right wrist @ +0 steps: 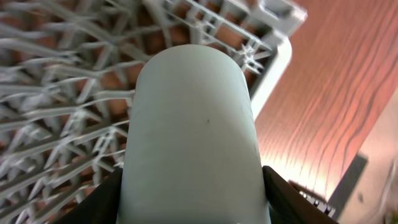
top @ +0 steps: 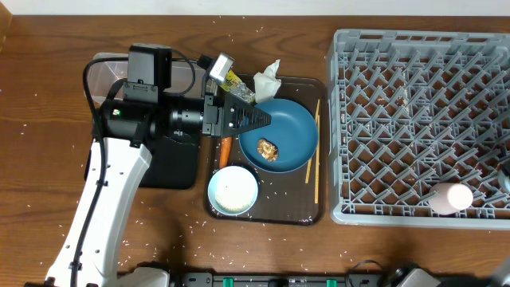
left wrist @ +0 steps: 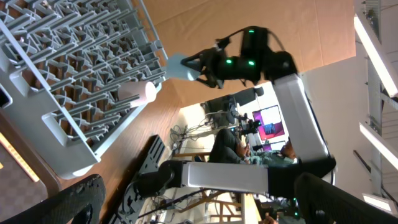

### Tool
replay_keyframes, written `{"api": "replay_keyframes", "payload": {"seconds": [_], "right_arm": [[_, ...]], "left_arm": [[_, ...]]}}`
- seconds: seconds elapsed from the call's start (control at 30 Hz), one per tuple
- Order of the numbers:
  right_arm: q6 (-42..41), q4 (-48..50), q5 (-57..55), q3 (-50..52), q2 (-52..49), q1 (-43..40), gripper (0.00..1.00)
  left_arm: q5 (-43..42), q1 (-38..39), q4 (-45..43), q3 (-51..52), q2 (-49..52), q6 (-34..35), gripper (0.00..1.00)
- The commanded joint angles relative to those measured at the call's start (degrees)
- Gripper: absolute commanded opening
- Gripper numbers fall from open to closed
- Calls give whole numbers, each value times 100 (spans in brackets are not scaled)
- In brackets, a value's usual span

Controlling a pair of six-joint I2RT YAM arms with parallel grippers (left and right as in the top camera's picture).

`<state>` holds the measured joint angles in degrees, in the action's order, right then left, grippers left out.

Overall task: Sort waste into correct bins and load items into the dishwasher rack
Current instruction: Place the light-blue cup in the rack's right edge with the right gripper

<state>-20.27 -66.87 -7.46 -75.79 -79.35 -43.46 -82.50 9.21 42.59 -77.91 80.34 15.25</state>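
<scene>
Next, my right gripper will lower back toward the pink cup and release the light blue cup beside it, since the pegs at the rack's near edge there stand empty.
My left gripper is open and empty, hovering over the left rim of the dark blue bowl-plate, which holds the brown food lump. The wrapper, white tissue, carrot, white bowl and chopsticks lie around it. My right gripper is shut on the light blue cup over the near right corner of the dishwasher rack; the left wrist view shows the cup too. The pink cup lies in the rack.
The plate, bowl and waste sit on a dark brown serving tray. The black tray-bin and the clear tub lie left of it, partly under my left arm. Rice grains are scattered on the wooden table.
</scene>
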Motion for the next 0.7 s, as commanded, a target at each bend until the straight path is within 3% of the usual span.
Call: {"api": "replay_keyframes", "payload": {"seconds": [0.0,0.3,0.4,0.47,0.6,0.67], "right_arm": [[-221,-26,103,-26,-420,-321,31],[-221,-170,708,-26,-1346,-824,31],[-221,-168,688,-26,-1438,-828,64],[-221,-157,737,-28,-1438,-826,69],[-20,-153,1440,-72,-1237,-817,71],[306,-149,2087,-127,-1029,-774,73]], "left_arm": [[-37,9,-4,-22,-61,-11,98],[-35,7,11,-22,-61,-11,98],[-35,9,13,-22,-61,-11,98],[-37,9,13,-22,-61,-11,98],[-4,7,9,-22,-74,-11,98],[431,9,22,-24,-120,-11,98]]}}
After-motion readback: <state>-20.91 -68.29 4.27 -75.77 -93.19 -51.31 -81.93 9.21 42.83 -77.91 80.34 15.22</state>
